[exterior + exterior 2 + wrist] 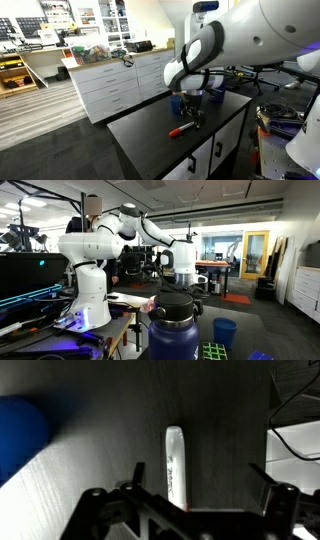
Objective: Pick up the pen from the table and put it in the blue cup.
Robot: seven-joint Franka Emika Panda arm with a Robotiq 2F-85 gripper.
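Observation:
I should next close my gripper's open fingers on the pen's pale end [177,472], straight in from both sides with hardly any shift, because the pen is already between them.
The red-orange pen [182,129] lies on the black table top [150,135]. In the wrist view the pen [175,460] looks pale and lies lengthwise between my fingers, nearer one finger. My gripper [200,475] is open and empty, hovering just above the pen; it also shows in both exterior views [193,112] [182,276]. The blue cup [20,435] stands to one side of the pen, a blurred blue shape at the frame's edge. It shows behind the gripper in an exterior view [177,102] and low in an exterior view [225,332].
A tall blue-purple cylinder [172,330] and a multicoloured cube [213,352] stand close to the camera. A long white drawer unit [115,80] with a cluttered top stands behind the table. The table's edge [270,420] runs beside the gripper.

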